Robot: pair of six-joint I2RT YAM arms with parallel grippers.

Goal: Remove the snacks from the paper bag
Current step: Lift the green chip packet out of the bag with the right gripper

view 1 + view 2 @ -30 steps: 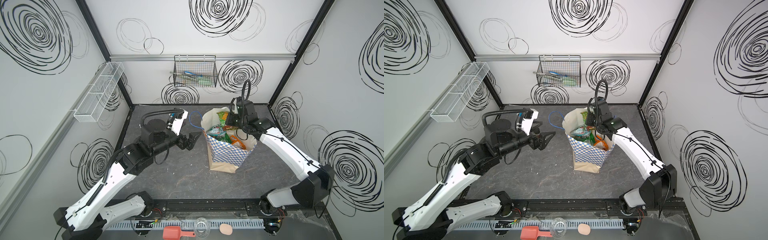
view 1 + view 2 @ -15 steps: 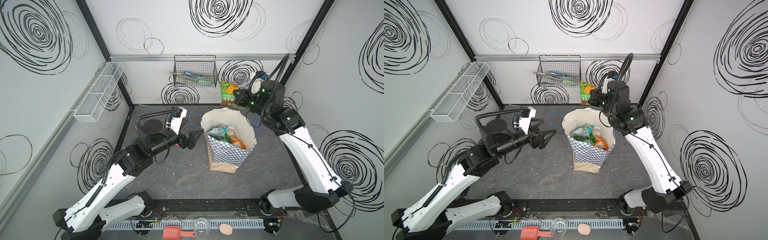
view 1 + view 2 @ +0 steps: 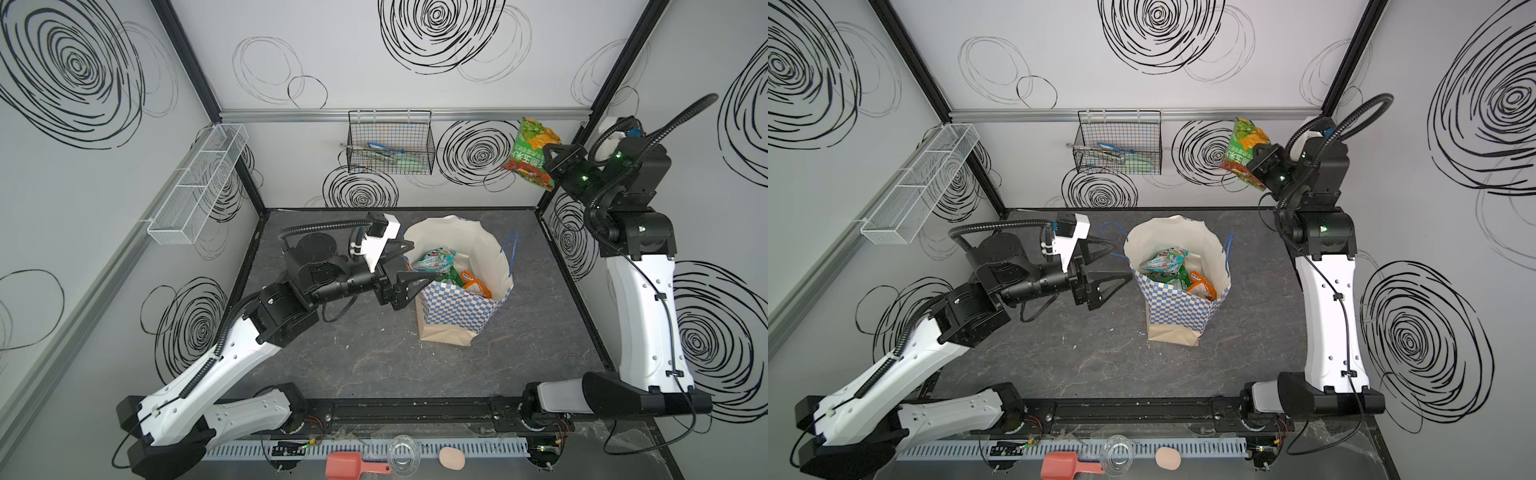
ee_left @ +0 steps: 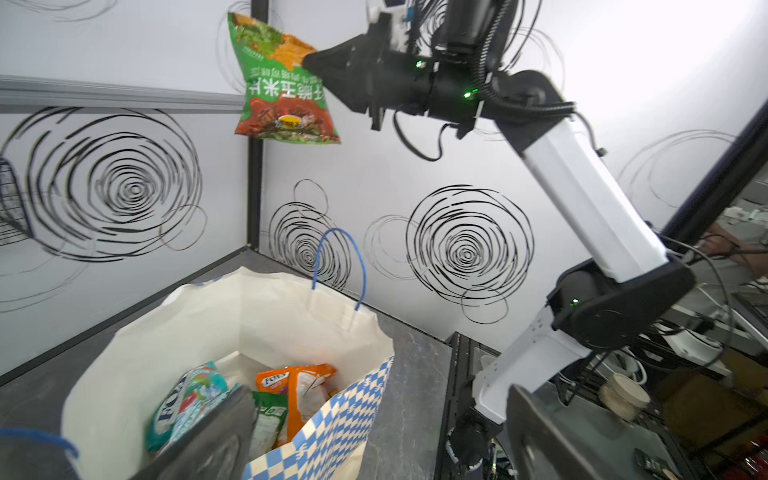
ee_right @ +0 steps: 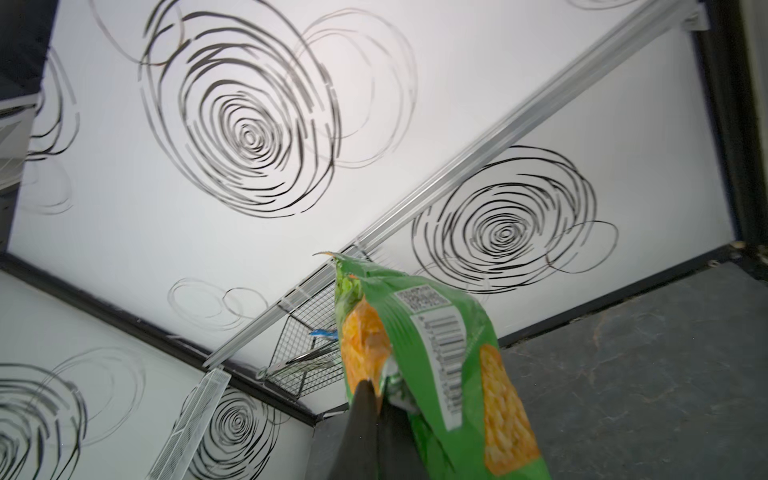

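I will next bring the green snack packet (image 3: 525, 153) down with my right gripper to the bare tabletop beside the paper bag and let go of it there, because the tabletop is far below my right gripper.
The paper bag (image 3: 457, 311) (image 3: 1179, 311) (image 4: 232, 316) stands upright and open mid-table, cream with a blue-and-white checkered band. Inside lie several snacks, among them a teal packet (image 3: 432, 259) (image 4: 187, 403) and an orange one (image 3: 473, 282) (image 4: 299, 390). High at the back right corner, my right gripper (image 3: 548, 160) (image 3: 1252, 162) (image 5: 376, 390) is shut on a green snack packet (image 3: 525, 153) (image 4: 282, 83) (image 5: 436, 353), which hangs in the air. My left gripper (image 3: 422, 259) (image 3: 1123, 262) (image 4: 374, 457) is open at the bag's left rim and holds nothing.
A black wire basket (image 3: 390, 145) with tools hangs on the back wall. A white mesh shelf (image 3: 195, 187) is fixed to the left wall. A red scoop (image 3: 353, 469), a clear cup (image 3: 403, 459) and a beige lump (image 3: 451, 457) lie beyond the front rail.
My right gripper rose out of the bag with the green packet and swung up to the back right corner. My left gripper moved right, up to the bag's rim.
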